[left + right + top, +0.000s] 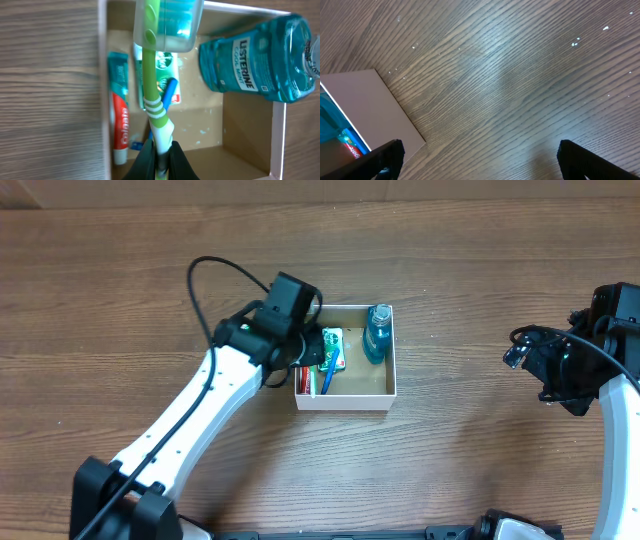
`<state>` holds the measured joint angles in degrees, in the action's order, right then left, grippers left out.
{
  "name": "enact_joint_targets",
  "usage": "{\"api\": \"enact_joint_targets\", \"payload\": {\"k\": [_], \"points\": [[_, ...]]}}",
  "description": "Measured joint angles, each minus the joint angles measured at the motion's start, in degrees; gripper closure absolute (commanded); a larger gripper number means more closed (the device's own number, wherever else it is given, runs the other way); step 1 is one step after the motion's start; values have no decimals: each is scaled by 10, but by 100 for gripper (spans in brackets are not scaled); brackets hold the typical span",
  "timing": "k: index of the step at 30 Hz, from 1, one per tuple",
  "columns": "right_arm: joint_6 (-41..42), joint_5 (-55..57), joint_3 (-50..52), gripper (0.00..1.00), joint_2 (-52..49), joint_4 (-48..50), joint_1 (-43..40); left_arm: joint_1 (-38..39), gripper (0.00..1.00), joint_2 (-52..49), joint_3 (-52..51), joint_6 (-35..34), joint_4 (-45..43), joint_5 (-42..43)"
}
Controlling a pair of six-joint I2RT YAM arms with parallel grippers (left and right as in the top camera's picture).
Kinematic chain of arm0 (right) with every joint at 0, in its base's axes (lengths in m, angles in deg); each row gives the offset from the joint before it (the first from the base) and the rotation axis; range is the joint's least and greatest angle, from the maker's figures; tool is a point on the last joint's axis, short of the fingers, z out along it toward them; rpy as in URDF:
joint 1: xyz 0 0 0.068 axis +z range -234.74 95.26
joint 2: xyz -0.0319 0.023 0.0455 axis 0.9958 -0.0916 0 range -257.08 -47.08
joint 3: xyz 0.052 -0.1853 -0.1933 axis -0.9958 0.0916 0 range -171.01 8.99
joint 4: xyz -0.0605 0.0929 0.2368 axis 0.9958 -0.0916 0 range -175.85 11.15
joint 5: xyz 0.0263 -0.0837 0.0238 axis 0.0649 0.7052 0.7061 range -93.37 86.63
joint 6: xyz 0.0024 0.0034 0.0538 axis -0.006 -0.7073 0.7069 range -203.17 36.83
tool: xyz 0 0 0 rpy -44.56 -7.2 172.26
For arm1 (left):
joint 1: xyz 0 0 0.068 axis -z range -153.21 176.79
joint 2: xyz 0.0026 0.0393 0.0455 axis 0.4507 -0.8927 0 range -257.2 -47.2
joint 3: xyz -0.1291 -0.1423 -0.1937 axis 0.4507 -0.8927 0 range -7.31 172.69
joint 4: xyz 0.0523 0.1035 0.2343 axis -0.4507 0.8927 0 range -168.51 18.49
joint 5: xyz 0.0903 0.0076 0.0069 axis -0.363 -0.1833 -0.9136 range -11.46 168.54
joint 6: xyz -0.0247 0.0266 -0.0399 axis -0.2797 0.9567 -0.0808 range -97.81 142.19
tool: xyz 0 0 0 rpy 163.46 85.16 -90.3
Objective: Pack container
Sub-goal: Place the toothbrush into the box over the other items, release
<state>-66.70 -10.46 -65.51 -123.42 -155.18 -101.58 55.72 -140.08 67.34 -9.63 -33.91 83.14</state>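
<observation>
The box's bare bottom is below the left gripper between toothpaste tube (119,120) and packet, so the left gripper needs to lower the green and white toothbrush into the box and let go of it.
The container (390,385) is a small white-walled box with a brown floor at the table's middle; it also shows in the left wrist view (280,135). In it lie a blue mouthwash bottle (377,333) (255,60), a red and white toothpaste tube (119,120), a green packet (165,75) and a blue razor (170,90). My left gripper (318,350) (161,152) is shut on a green and white toothbrush (151,75) with a clear head cap, held above the box's left part. My right gripper (545,370) (480,155) is open and empty over bare table, right of the box.
The box's white outer wall (365,105) shows at the left of the right wrist view. Wood-grain table (480,270) surrounds the box. The left arm's cable (205,275) loops above the table left of the box.
</observation>
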Motion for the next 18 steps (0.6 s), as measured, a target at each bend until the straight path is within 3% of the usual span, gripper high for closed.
{"api": "enact_joint_targets", "payload": {"k": [6, 18], "points": [[0, 0, 0, 0, 0, 0, 0, 3, 96, -77, 111, -1, 101, 12], [0, 0, 0, 0, 0, 0, 0, 3, 93, -147, 128, 0, 108, 3]]}}
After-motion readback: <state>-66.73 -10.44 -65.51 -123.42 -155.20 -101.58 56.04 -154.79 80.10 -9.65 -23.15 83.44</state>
